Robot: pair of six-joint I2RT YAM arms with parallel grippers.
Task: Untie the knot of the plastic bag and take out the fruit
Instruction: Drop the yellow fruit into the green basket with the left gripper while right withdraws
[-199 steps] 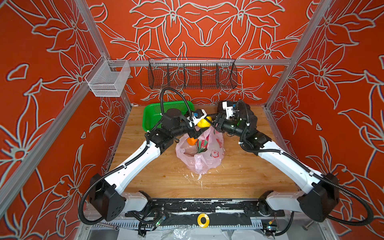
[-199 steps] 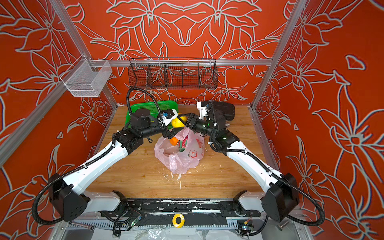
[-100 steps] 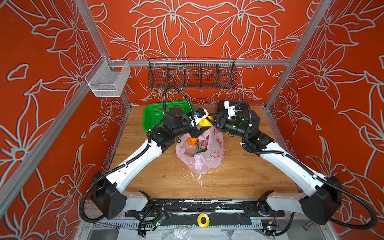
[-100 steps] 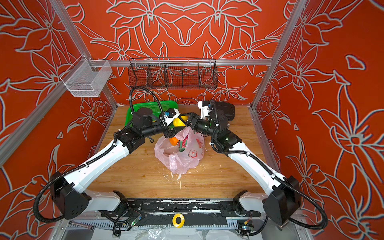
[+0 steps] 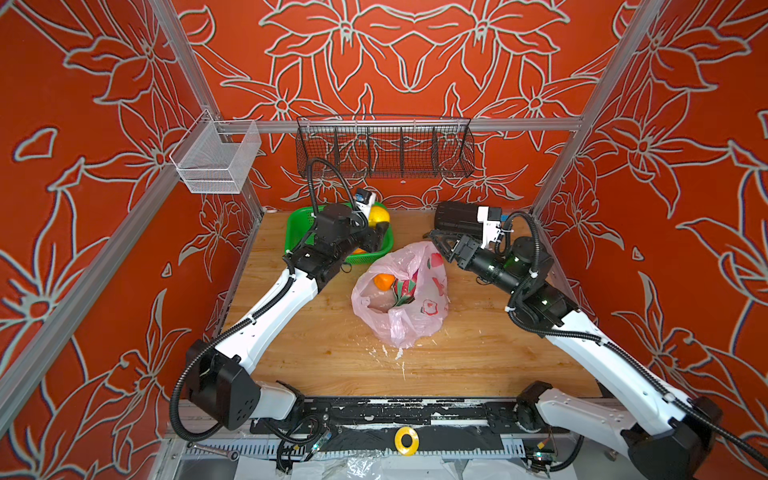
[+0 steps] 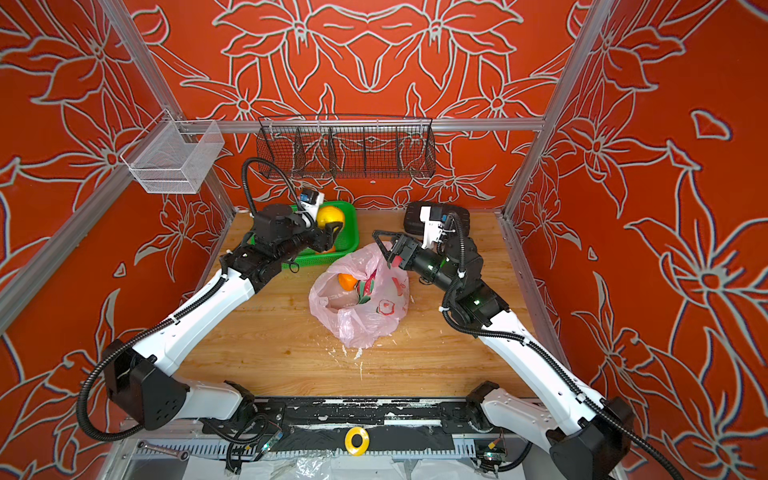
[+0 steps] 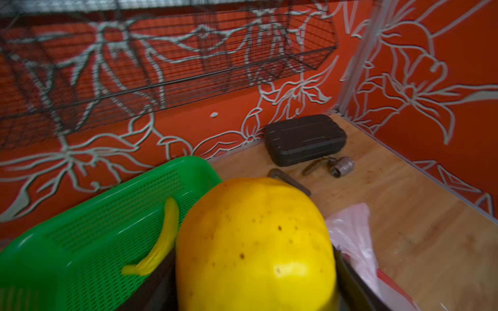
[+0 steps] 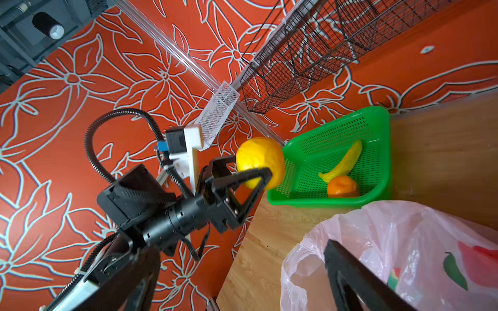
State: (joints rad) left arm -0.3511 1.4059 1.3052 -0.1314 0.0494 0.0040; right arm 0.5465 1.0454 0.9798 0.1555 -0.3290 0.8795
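The left gripper will move away from the bag (image 5: 419, 316) and tilt down into the basket's empty end (image 5: 298, 228) to let go of the fruit, because the banana and orange lie nearer the bag.
The pink plastic bag (image 5: 419, 316) (image 6: 374, 316) lies mid-table with its mouth gaping; the knot is out of view. Inside show an orange fruit (image 5: 384, 281) (image 6: 347, 281) and a red-green one (image 5: 405, 287). My left gripper (image 5: 380, 223) (image 6: 332, 226) (image 7: 254, 280) is shut on a yellow lemon-like fruit (image 5: 379, 215) (image 7: 256, 237) (image 8: 258, 159), held over the green basket (image 5: 299, 224) (image 8: 377, 150). My right gripper (image 5: 442, 248) (image 6: 386, 251) (image 8: 242, 282) hangs open and empty at the bag's far rim (image 8: 404, 237), one finger over the plastic.
The basket holds a yellow banana (image 8: 345, 161) (image 7: 164, 242) and an orange (image 8: 341, 185). A black case (image 7: 304, 138) (image 5: 455, 216) and a small metal part (image 7: 342, 167) lie at the back right. A black wire rack (image 5: 384, 145) and a white mesh box (image 5: 216, 160) hang on the walls.
My left gripper has carried the yellow fruit from above the bag back and left over the basket. My right gripper has opened wider and drawn off to the right.
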